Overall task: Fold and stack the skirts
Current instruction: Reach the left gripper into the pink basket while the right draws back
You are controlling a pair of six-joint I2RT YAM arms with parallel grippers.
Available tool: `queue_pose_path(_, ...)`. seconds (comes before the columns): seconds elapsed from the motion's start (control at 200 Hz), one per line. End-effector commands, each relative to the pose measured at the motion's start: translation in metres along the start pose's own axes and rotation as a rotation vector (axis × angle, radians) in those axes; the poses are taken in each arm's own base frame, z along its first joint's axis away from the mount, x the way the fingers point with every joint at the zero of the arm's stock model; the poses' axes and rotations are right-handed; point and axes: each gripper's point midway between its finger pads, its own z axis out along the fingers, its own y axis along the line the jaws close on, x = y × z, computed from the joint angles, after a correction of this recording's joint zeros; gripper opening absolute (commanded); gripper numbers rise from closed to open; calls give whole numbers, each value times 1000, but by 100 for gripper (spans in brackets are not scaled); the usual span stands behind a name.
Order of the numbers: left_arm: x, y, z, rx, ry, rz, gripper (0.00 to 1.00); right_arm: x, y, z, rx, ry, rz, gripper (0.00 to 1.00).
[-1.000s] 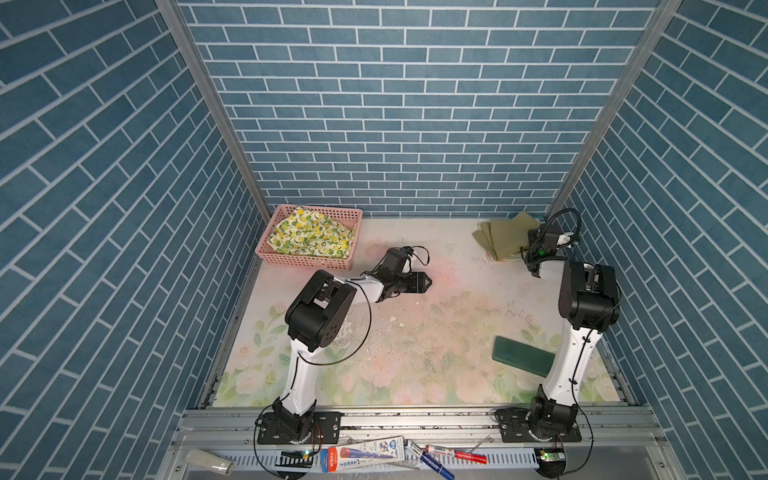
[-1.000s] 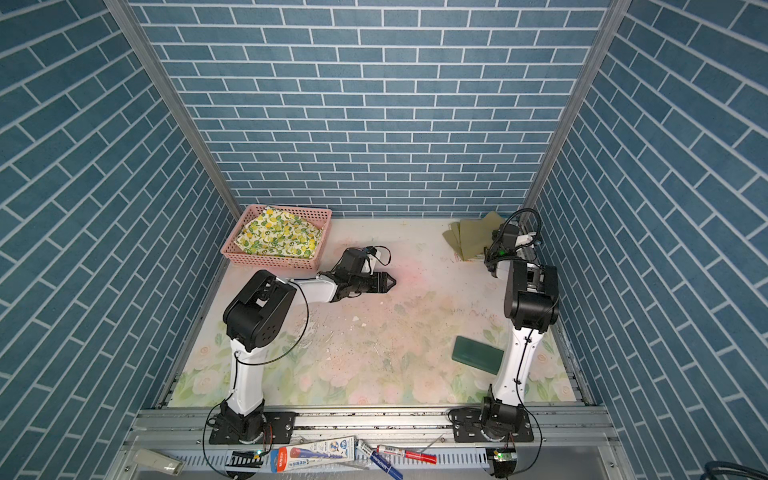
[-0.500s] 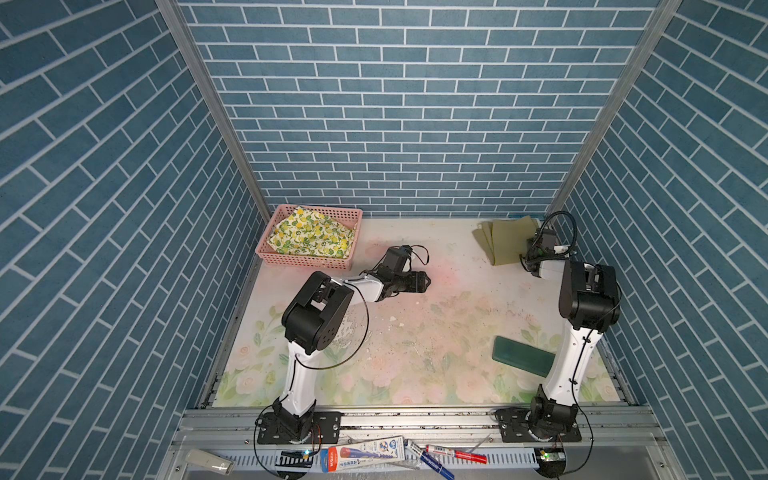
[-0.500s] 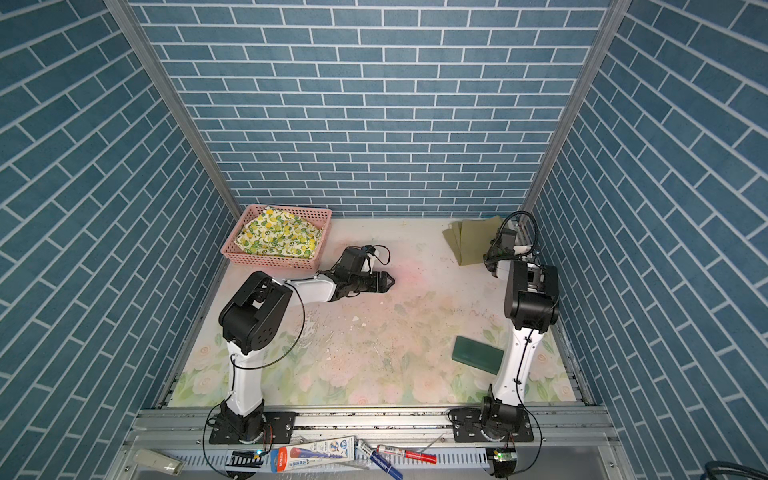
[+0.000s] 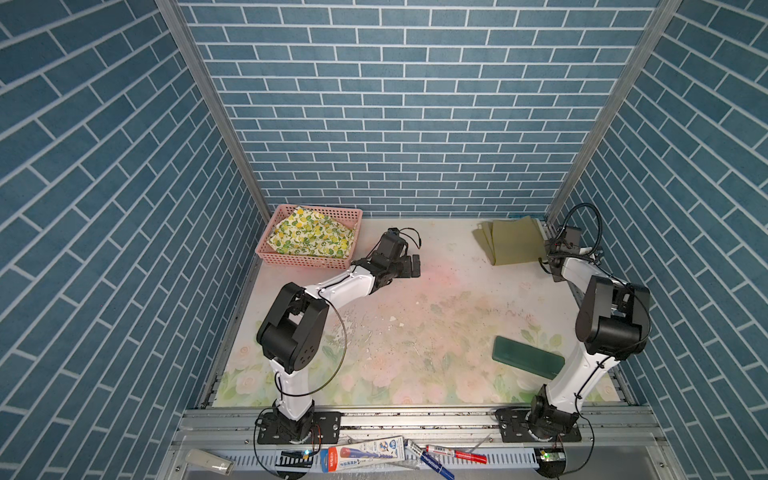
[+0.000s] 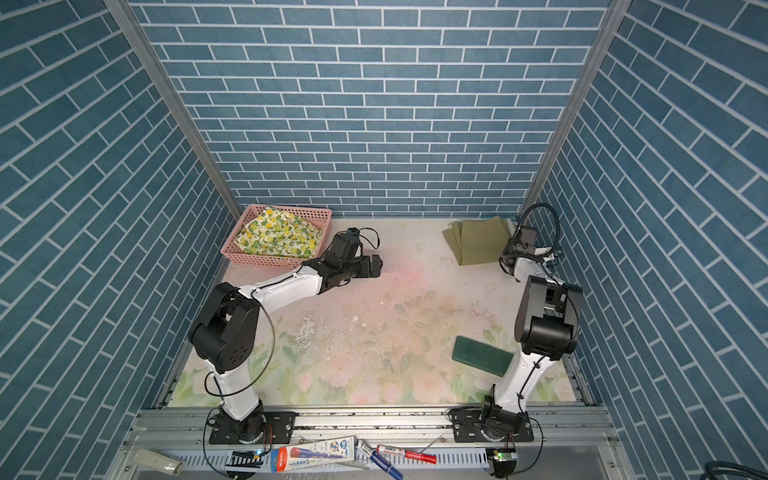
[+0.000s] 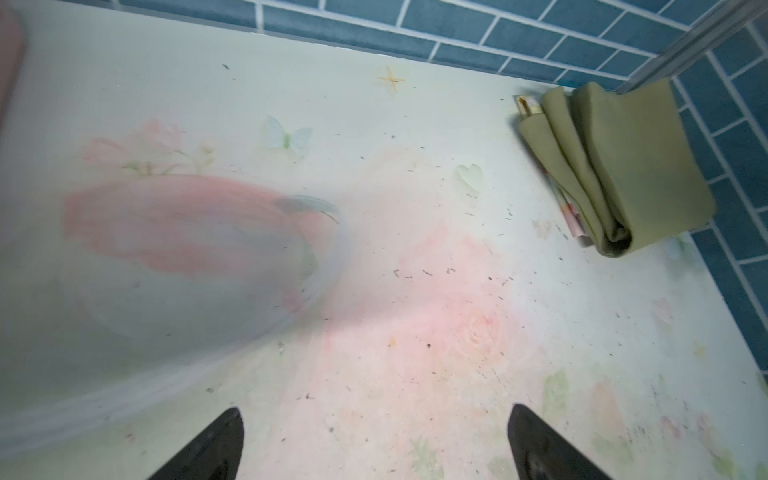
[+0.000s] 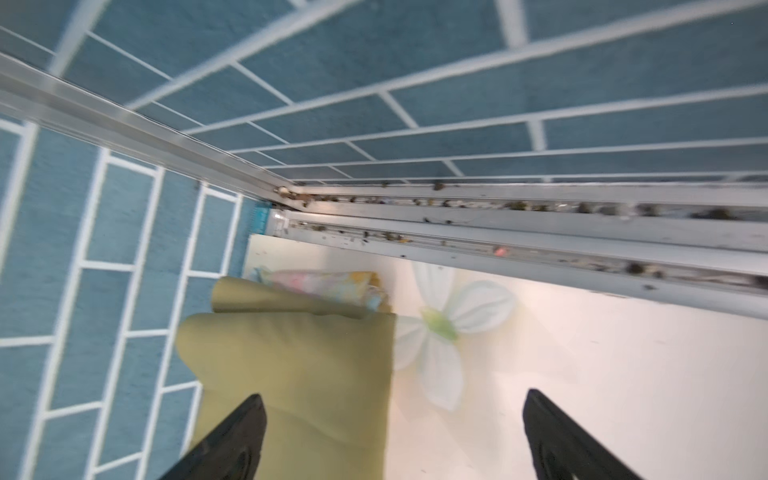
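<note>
The lemon-print skirt lies in the pink basket beside my left gripper. The gripper should next rise over the basket's rim between them, then lower onto the skirt's middle (image 5: 317, 233).
The folded olive green skirt (image 5: 513, 245) (image 6: 480, 241) lies in the back right corner, seen also in the left wrist view (image 7: 615, 166). The pastel floral skirt (image 8: 320, 282) (image 7: 572, 214) peeks out from under it. The lemon-print skirt (image 5: 311, 237) (image 6: 278, 237) lies in the pink basket at the back left. My right gripper (image 8: 392, 432) (image 5: 550, 257) is open at the olive skirt's (image 8: 291, 365) edge, one finger over the cloth and one over the table, holding nothing. My left gripper (image 7: 376, 440) (image 5: 413, 266) (image 6: 376, 266) is open and empty over bare table, right of the basket.
The pink basket (image 5: 307, 262) (image 6: 270, 259) stands against the back left wall. A dark green block (image 5: 528, 362) (image 6: 482, 356) lies at the front right beside the right arm. A metal rail (image 8: 540, 249) and brick walls close off the corner behind the skirts.
My right gripper went from shut to open and let go of the olive skirt, which now lies flat. My left gripper opened wider. Both arms moved, the left one also upward.
</note>
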Motion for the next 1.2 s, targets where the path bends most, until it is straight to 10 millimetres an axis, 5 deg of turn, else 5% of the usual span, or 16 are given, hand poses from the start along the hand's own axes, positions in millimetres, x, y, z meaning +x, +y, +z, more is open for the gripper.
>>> queue_pose_path(0.0,-4,27,-21,-164,0,8,100,-3,-29,-18,120,-6,-150,96)
queue_pose_path(0.13,-14,39,-38,-236,-16,31,100,-15,-21,-39,72,-38,-228,95)
queue_pose_path(0.315,-43,76,-62,-403,-26,31,100,4,36,-86,-260,-36,-442,93)
queue_pose_path(0.435,-63,118,-71,-522,-2,5,100,49,80,-130,-486,-26,-674,92)
queue_pose_path(0.58,-92,168,-79,-629,-15,-45,100,132,114,-185,-754,49,-959,89)
queue_pose_path(0.76,-116,228,-74,-698,-5,-137,99,226,113,-238,-1014,157,-1213,82)
queue_pose_path(0.875,-124,260,-63,-690,-5,-207,99,270,102,-264,-1110,178,-1366,79)
queue_pose_path(1.025,-130,285,-32,-637,6,-280,97,294,90,-286,-1178,206,-1428,75)
queue_pose_path(1.195,-132,294,13,-558,21,-351,96,299,89,-305,-1242,214,-1424,72)
